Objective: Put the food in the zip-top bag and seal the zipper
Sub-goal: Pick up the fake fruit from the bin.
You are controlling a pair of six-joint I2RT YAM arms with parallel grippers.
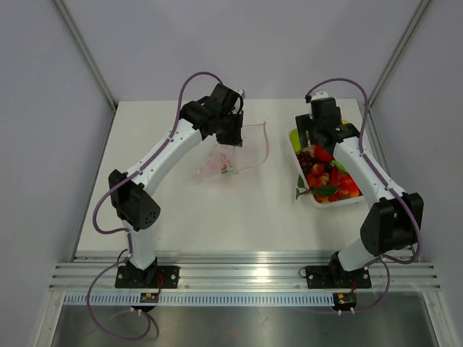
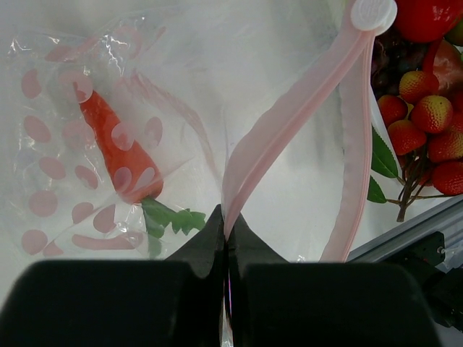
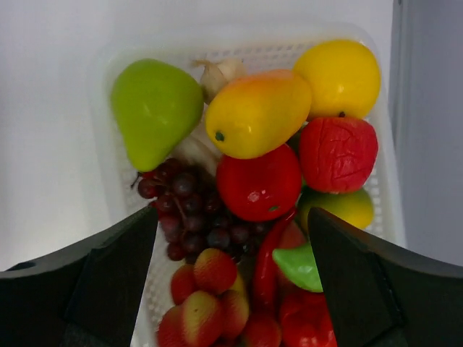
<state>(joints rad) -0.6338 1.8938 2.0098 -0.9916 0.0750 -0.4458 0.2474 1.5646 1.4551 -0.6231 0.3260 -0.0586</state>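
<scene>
My right gripper turns and lowers open fingers around the mango next, since the yellow-orange mango (image 3: 258, 114) lies on top against the red round fruit.
The zip-top bag (image 1: 235, 155) lies clear and crinkly on the table, its mouth lifted. My left gripper (image 1: 233, 137) is shut on the pink zipper (image 2: 289, 108) near one end, seen at the pinch in the left wrist view (image 2: 226, 225). The strip's two sides gape apart, with a white slider (image 2: 372, 13) at the far end. An orange carrot (image 2: 116, 148) with green leaves lies inside the bag. The other food (image 1: 327, 177) fills the tray. My right gripper (image 3: 231, 217) hangs open just above it, over the dark grapes (image 3: 188, 210) and a red round fruit (image 3: 259, 181).
The white mesh tray (image 1: 340, 204) stands at the right, also holding a green pear (image 3: 155, 108), a yellow-orange mango (image 3: 257, 112), a lemon (image 3: 338, 76) and a red chili (image 3: 268, 267). An aluminium rail (image 1: 239, 275) runs along the near edge.
</scene>
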